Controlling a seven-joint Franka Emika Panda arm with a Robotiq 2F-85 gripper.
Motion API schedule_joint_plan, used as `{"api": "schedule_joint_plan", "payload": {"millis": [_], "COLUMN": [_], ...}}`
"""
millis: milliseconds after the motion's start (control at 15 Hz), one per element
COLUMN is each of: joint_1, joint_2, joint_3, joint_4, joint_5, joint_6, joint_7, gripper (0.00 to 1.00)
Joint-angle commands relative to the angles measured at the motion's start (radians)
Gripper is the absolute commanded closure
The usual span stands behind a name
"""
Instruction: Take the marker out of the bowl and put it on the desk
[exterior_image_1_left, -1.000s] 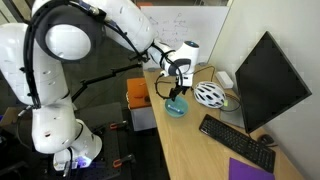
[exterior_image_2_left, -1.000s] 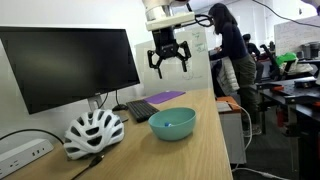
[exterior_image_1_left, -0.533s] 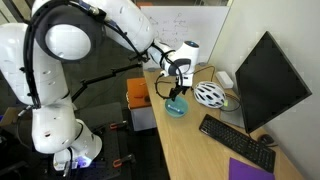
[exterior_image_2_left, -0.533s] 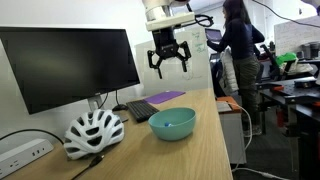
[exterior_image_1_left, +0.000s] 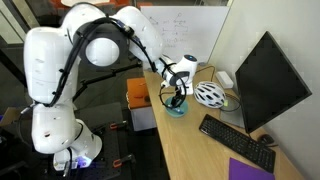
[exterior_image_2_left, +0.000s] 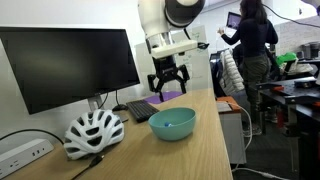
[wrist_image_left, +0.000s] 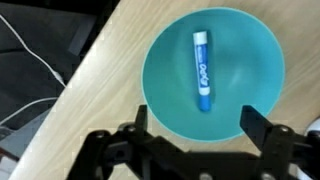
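Observation:
The marker's blue end lies closest to my open fingertips, so my gripper will lower them around it into the teal-blue bowl (wrist_image_left: 212, 72) next.
The teal-blue bowl (wrist_image_left: 212, 72) sits on the tan desk (wrist_image_left: 105, 95); it also shows in both exterior views (exterior_image_1_left: 177, 107) (exterior_image_2_left: 172, 123). A white marker with a blue label and blue cap lies inside the bowl, seen in the wrist view and the second exterior view. My gripper (wrist_image_left: 195, 122) is open and empty, its two black fingers spread above the bowl's near rim. In the exterior views the gripper (exterior_image_1_left: 176, 93) (exterior_image_2_left: 168, 86) hangs a short way above the bowl, pointing down.
A white vented helmet (exterior_image_2_left: 93, 132) (exterior_image_1_left: 210, 95) lies beside the bowl. A monitor (exterior_image_2_left: 65, 62), black keyboard (exterior_image_1_left: 236, 141) and purple pad (exterior_image_2_left: 166, 97) are on the desk. An orange-topped box (exterior_image_1_left: 139, 93) stands off the desk edge. A person stands in the background (exterior_image_2_left: 252, 50).
The arm has swung its elbow over and the gripper has come down closer to the bowl. The person in the background has moved.

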Motion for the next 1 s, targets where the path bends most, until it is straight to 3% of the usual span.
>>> {"api": "schedule_joint_plan", "payload": {"millis": [0, 200, 533, 600, 667, 933], "joint_1": [0.006, 0.020, 0.028, 0.029, 0.030, 0.042], "joint_2": [0.124, 0.203, 0.262, 0.268, 0.272, 0.285], "joint_3": [-0.006, -0.013, -0.018, -0.018, -0.016, -0.024], "joint_4": [0.100, 0.168, 0.222, 0.226, 0.226, 0.224], "joint_5": [0.030, 0.040, 0.056, 0.061, 0.066, 0.080], "joint_6": [0.029, 0.019, 0.010, 0.006, 0.007, 0.006], "joint_7": [-0.078, -0.106, -0.127, -0.131, -0.139, -0.145], "gripper": [0.00, 0.00, 0.24, 0.22, 0.27, 0.30]}}
